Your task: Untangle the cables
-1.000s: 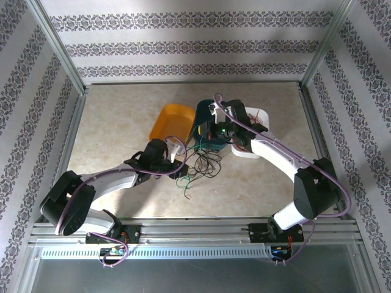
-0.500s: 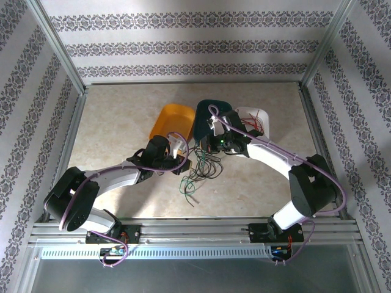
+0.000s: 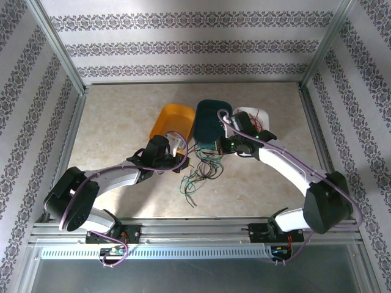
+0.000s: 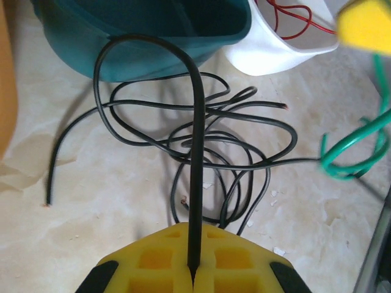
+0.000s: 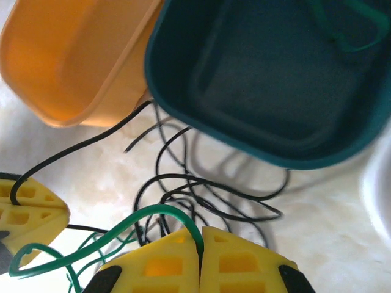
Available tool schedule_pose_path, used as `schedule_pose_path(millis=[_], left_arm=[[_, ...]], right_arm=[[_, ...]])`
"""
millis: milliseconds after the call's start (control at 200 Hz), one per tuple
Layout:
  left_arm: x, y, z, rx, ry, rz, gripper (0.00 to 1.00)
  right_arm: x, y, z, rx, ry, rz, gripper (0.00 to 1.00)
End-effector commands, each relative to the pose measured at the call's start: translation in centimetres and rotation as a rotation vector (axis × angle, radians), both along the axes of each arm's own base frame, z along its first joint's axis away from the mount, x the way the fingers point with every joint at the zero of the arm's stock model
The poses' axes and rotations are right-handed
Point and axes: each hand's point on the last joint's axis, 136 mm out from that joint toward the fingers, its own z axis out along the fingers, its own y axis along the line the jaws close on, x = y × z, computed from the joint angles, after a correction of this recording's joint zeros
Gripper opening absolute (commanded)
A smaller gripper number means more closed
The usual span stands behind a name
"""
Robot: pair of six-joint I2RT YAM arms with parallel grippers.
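Observation:
Another green cable is lying on the bottom of the teal tray (image 3: pixel 211 120) (image 5: pixel 278 70). My right gripper will next go up, carry the green cable outward over the bottom of the tray and let it go.
A tangle of thin black cables (image 3: pixel 204 170) lies on the table in front of the trays, with green cables (image 3: pixel 188 183) trailing toward me. My left gripper (image 4: pixel 194 268) is shut on one black cable (image 4: pixel 197 134), which arches up over the black tangle (image 4: pixel 226 152). My right gripper (image 5: pixel 201 245) is shut on a green cable (image 5: pixel 122 229) that loops off to the left. In the top view the left gripper (image 3: pixel 183 160) sits left of the tangle and the right gripper (image 3: pixel 223 147) just behind it. A red cable (image 4: pixel 299 12) lies in the white tray.
Three trays stand in a row behind the tangle: orange (image 3: pixel 173 121), teal (image 3: pixel 214 116) and white (image 3: pixel 255 120). Another green cable (image 5: pixel 348 33) lies inside the teal tray (image 5: pixel 275 79). Metal frame rails edge the table on all sides.
The right arm has swung right and toward the front from over the teal tray, drawing its green cable with it. The left gripper moved slightly toward the tangle, then held its black cable.

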Motion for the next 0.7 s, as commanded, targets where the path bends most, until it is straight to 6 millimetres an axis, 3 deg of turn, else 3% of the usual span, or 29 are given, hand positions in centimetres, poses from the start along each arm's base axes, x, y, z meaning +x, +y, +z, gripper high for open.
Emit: schedule_pose_path(millis=[0,150,275,430,700], left_arm=[[0.2,0.8,-0.1,0.04,-0.025,0.029,0.0],[0.0,1.2,-0.5,0.06,-0.018,0.037,0.0],[-0.1,1.4,-0.8,0.072,-0.015,0.036,0.0],[-0.2,1.3,-1.2,0.074,-0.007,0.03,0.0],[0.3,0.8,-1.2,0.071,-0.011,0.016,0.0]], right_arm=[[0.7,-3.7,1.1,-0.138,-0.066,-0.098,0.03],[2.0,-5.8,3.5,-0.151,-0.183,-0.216,0.03],[3.0,-5.7,5.7,-0.035,-0.254,-0.254,0.03],[3.8,-2.5,8.1,0.227,-0.243,-0.162,0.05],[2.7,3.9,6.4,0.367,-0.049,0.026,0.06]])
